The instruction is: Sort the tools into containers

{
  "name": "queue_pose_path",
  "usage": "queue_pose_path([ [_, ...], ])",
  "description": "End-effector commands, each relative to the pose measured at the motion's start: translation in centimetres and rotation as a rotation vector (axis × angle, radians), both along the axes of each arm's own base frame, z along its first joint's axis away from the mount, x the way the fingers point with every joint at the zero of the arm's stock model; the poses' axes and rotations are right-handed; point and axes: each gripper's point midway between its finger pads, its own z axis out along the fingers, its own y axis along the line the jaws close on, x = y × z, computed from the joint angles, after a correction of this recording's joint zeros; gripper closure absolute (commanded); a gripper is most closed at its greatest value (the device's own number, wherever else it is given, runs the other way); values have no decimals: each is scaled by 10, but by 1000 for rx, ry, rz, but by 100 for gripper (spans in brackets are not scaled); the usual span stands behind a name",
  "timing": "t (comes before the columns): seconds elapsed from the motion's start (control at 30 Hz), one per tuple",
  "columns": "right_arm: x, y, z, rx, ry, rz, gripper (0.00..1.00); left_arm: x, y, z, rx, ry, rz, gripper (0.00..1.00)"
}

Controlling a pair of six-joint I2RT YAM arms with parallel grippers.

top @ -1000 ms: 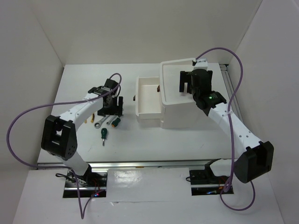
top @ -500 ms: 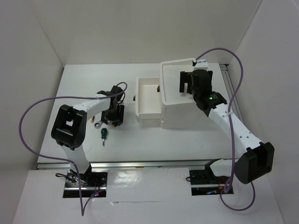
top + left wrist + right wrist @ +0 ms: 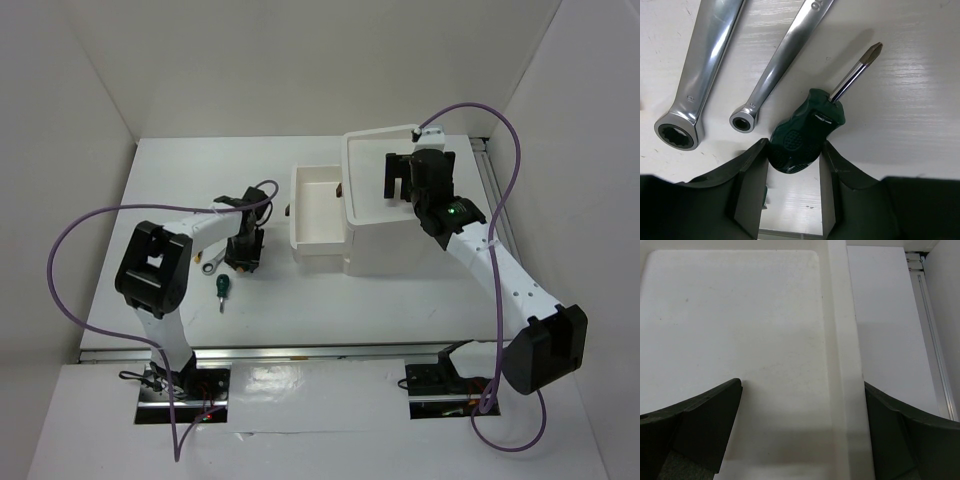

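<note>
I will go up, move my left gripper over the empty white drawer and let go of the screwdriver, since the drawer is open to the right of my left gripper in the top view.
In the left wrist view a stubby green-handled screwdriver lies on the table, and my left gripper has its jaws pressed on either side of the handle's butt end. Two silver ratchet wrenches lie just beside it. From above, the left gripper is low on the table, with the second green screwdriver and a wrench nearby. My right gripper sits open over the right rim of the white cabinet's top tray, with one finger inside and one outside. The same tray fills the right wrist view. The pliers and the red-handled screwdriver are not clearly visible.
One white drawer is pulled out to the left of the cabinet, with a dark red knob on its front. White walls close in the table on the left, back and right. A metal rail runs along the table's right edge.
My left arm has swung down and toward the near side, from above the tools onto the green-handled screwdriver. The right arm has not moved.
</note>
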Motion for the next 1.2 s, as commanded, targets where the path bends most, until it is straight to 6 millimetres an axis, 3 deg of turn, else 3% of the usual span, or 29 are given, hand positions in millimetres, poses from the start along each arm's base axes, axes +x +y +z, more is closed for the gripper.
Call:
queue_pose_path([
  [0.0, -36, 7, -62, -4, 234, 44, 0, -2, 1, 3, 18, 10, 6, 100],
  [0.07, -38, 6, -64, -7, 243, 44, 0, 1, 5, 17, 28, -30, 38, 100],
  [0.17, -37, 5, -63, -12, 241, 36, 0, 5, 10, 62, 13, -161, 110, 100],
  [0.27, -37, 5, -63, -12, 241, 36, 0, 13, 2, 128, -88, -359, 127, 100],
  [0.43, -38, 3, -60, -12, 229, 28, 0, 17, -19, 214, -279, -592, 108, 100],
  [0.6, -39, 1, -61, -20, 235, 20, 0, 25, -91, 269, -622, -655, -53, 100],
  [0.7, -39, 1, -61, -12, 235, 16, 0, 41, -133, 270, -712, -631, -90, 100],
  [0.73, -39, 0, -60, -16, 233, 8, 0, 44, -146, 278, -727, -637, -115, 100],
  [0.77, -39, 0, -60, -16, 233, 8, 0, 53, -159, 266, -726, -610, -116, 100],
  [0.83, -39, 0, -60, -16, 233, 8, 0, 63, -173, 270, -743, -616, -125, 100],
  [0.87, -39, 0, -60, -16, 233, 8, 0, 68, -176, 265, -738, -607, -124, 100],
  [0.9, -39, 0, -60, -16, 233, 8, 0, 71, -183, 248, -722, -571, -126, 100],
  [1.0, -39, 0, -60, -16, 233, 8, 0, 84, -185, 237, -698, -572, -95, 93],
  [1.13, -37, 0, -59, -13, 224, 8, 0, 86, -184, 224, -681, -562, -87, 84],
  [1.17, -37, 1, -63, -17, 234, 8, 0, 87, -188, 221, -692, -553, -95, 73],
])
